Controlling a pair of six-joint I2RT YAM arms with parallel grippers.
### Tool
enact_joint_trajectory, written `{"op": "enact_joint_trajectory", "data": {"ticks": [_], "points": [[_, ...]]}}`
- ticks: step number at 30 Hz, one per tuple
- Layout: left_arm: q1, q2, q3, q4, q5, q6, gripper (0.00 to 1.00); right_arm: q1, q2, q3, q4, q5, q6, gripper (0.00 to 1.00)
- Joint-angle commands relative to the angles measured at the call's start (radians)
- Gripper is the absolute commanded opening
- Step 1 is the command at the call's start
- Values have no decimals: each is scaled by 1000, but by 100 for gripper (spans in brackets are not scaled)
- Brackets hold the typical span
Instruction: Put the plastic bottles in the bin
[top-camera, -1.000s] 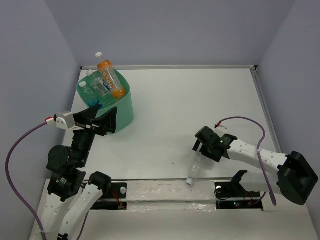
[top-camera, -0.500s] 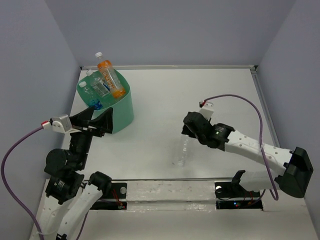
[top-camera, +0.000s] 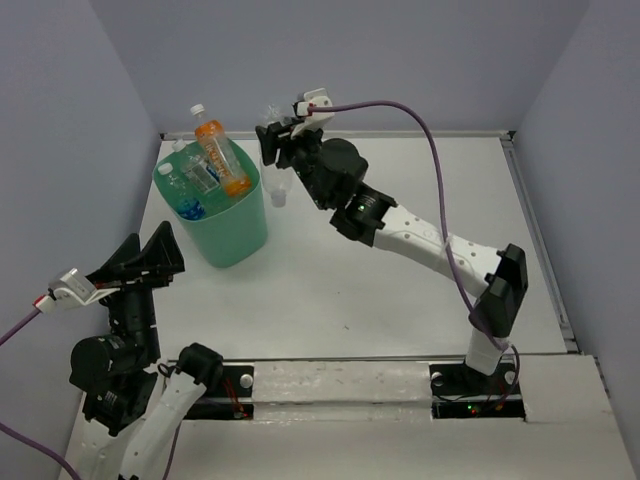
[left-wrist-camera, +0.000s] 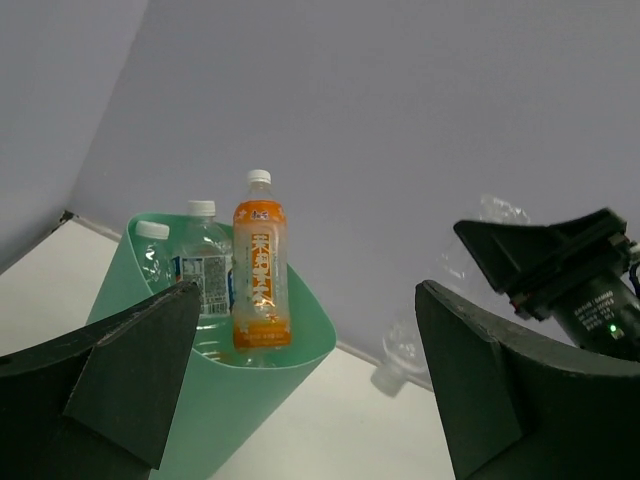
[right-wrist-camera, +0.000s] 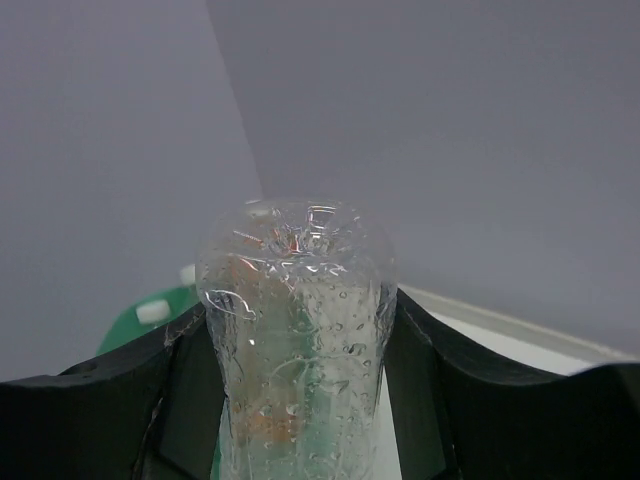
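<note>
My right gripper moves over the bin's near part next, to its left in the top view where there is still room, and releases the clear crinkly bottle.
The mint-green bin (top-camera: 225, 235) stands at the back left and holds several plastic bottles. Among them, an orange bottle (top-camera: 222, 155) with a white cap leans out over the rim. My right gripper (top-camera: 277, 140) is shut on a clear crinkly bottle (top-camera: 276, 180), which hangs cap down in the air just right of the bin's rim. In the right wrist view the bottle (right-wrist-camera: 295, 400) fills the gap between the fingers (right-wrist-camera: 440, 400). My left gripper (top-camera: 150, 258) is open and empty at the near left, facing the bin (left-wrist-camera: 220, 400), the orange bottle (left-wrist-camera: 260, 270) and the held bottle (left-wrist-camera: 405, 350).
Grey walls close in the table at the back and both sides. The right arm stretches diagonally across the table from its base (top-camera: 480, 380) to the back left. A purple cable (top-camera: 440, 170) loops above it.
The right gripper shut on the clear bottle near the table's front, lifted it and swung it to the back left beside the bin. The left arm drew back toward the near left.
</note>
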Motion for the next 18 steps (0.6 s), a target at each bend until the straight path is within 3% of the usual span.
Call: {"op": "enact_joint_trajectory", "data": {"ticks": [1,11,18], "points": [[3,5,-11,31,-39,-15,99,11,131,267,237,-170,-125,46],[-31,2,-11,31,-42,-14,99,11,490,718,166,-308,-48,46],[-42,-2,-13,8,-40,-14,99,11,596,705,143,-385,103,47]]}}
